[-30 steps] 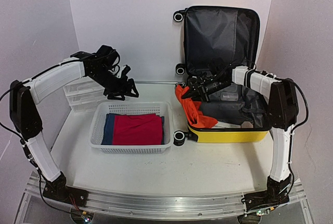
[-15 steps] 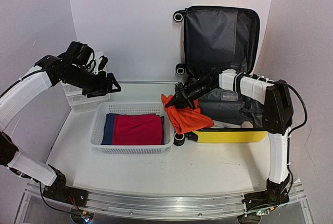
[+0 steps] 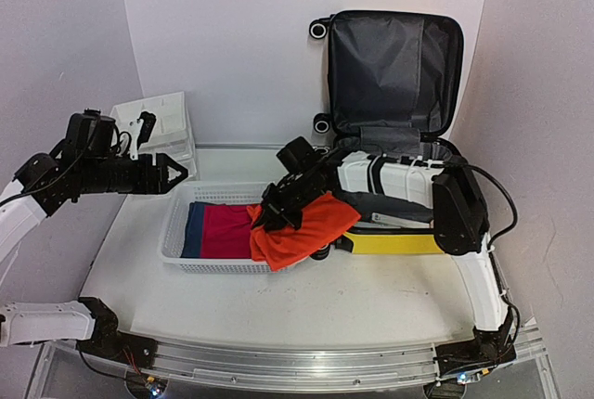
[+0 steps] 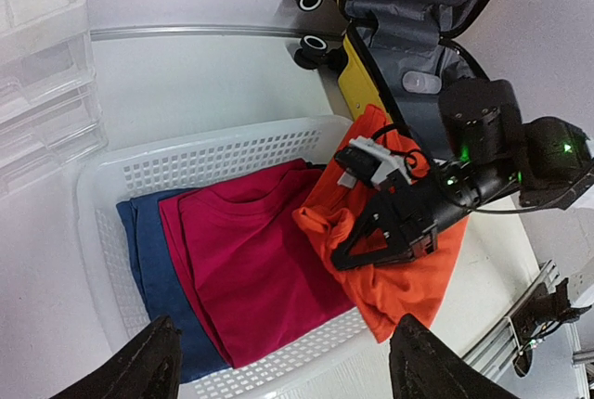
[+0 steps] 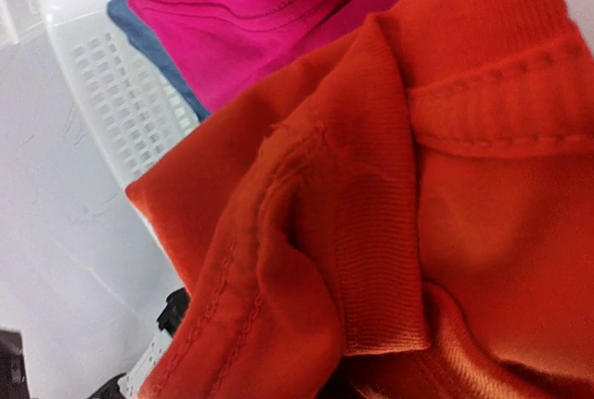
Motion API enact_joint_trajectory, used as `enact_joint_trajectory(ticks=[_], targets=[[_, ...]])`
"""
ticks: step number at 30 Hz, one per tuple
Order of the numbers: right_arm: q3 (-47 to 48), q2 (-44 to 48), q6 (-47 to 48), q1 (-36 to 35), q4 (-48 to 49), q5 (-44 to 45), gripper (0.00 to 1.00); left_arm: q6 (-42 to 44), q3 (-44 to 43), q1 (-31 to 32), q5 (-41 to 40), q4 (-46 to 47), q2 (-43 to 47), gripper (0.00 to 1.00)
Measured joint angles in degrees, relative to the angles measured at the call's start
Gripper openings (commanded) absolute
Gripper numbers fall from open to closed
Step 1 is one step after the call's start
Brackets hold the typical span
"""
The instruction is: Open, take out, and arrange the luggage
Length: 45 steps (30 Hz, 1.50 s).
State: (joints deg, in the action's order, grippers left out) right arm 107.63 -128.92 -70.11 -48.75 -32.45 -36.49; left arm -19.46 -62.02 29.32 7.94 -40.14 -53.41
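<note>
My right gripper will next carry the overhanging orange shirt across the folded red shirt (image 3: 226, 231) (image 5: 241, 23) and release it, as the red shirt is to its left in the top view.
The yellow suitcase (image 3: 408, 243) lies open at the right, its dark grey lid (image 3: 394, 70) upright against the back wall; it also shows in the left wrist view (image 4: 357, 19). My right gripper (image 3: 269, 216) is shut on a bunched orange shirt (image 3: 302, 227) and holds it over the right end of the white mesh basket (image 3: 181, 232). The shirt fills the right wrist view (image 5: 445, 186) and hides the fingers there. My left gripper (image 3: 176, 174) is open and empty, above the basket's left end, and its wrist view (image 4: 283, 343) looks down on the basket.
The basket (image 4: 186, 153) holds a folded red shirt (image 3: 227, 229) lying on a blue one (image 3: 193, 227). A white plastic drawer unit (image 3: 158, 130) stands at the back left. The suitcase wheels (image 3: 320, 123) stick out near the basket's far right corner.
My right gripper has carried the orange shirt left, out of the suitcase and over the basket's right end. My left arm has drawn back to the left and up.
</note>
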Motion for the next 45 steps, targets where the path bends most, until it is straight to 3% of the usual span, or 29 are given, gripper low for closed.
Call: enact_joint_trajectory(ticks=[12, 21, 34, 39, 45], targets=[[8.8, -7.3, -9.5, -3.8, 6.6, 11.4, 0.00, -0.1, 8.3, 0.0, -0.3, 3.3, 6.9, 0.79], [23.9, -17.5, -15.3, -7.4, 11.0, 17.3, 0.00, 0.0, 8.5, 0.0, -0.7, 4.1, 9.5, 0.79], [29.7, -23.4, -16.7, -9.8, 13.7, 23.5, 0.02, 0.0, 8.5, 0.0, -1.2, 4.2, 10.3, 0.79], [32.4, -25.3, -14.2, -9.9, 16.7, 25.2, 0.60, 0.0, 8.6, 0.0, -1.2, 4.2, 10.1, 0.79], [34.7, -25.9, -3.3, -9.9, 16.4, 22.2, 0.91, -0.3, 10.6, 0.0, -1.4, 4.1, 10.4, 0.80]])
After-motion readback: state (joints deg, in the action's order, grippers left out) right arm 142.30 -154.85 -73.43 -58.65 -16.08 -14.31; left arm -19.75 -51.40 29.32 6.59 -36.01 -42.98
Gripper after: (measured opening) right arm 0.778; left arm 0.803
